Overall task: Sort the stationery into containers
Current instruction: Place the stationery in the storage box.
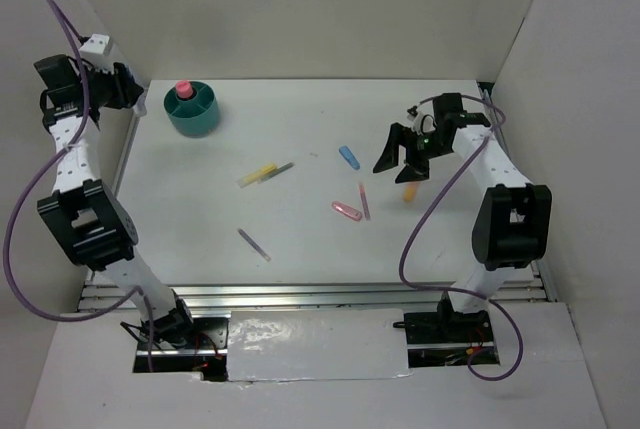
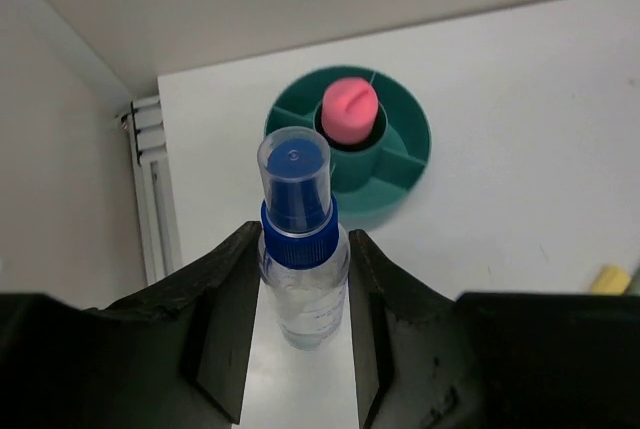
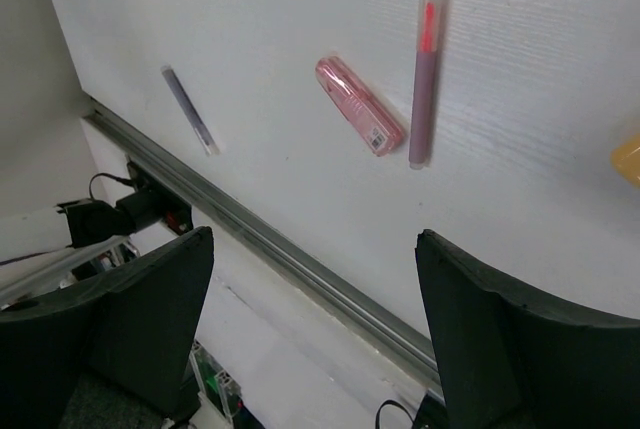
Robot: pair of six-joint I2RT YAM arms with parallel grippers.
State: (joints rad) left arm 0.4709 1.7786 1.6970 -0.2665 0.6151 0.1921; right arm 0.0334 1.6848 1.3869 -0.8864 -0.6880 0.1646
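My left gripper needs to move down toward the teal divided tub, to bring the bottle over the tub's outer section nearest the bottle.
My left gripper [image 2: 305, 241] is shut on a clear white bottle [image 2: 303, 279] with a blue cap; it stands upright between the fingers, at the table's far left corner. Just beyond it is the teal divided tub [image 2: 410, 124], also seen from above [image 1: 205, 125], with a thick, round-topped pink thing [image 2: 349, 111] standing in its centre. My right gripper [image 1: 402, 164] hangs open and empty over the right of the table. Below it lie a pink clip [image 3: 358, 106], a pink pen [image 3: 425, 74] and a thin purple pen [image 3: 188, 109]. An orange marker [image 1: 409, 191] lies beside it.
A yellow highlighter [image 1: 262, 174] and a small blue piece [image 1: 348, 157] lie mid-table. White walls close in the left, back and right. A metal rail [image 3: 300, 269] runs along the near edge. The left arm [image 1: 85, 214] rises along the left wall.
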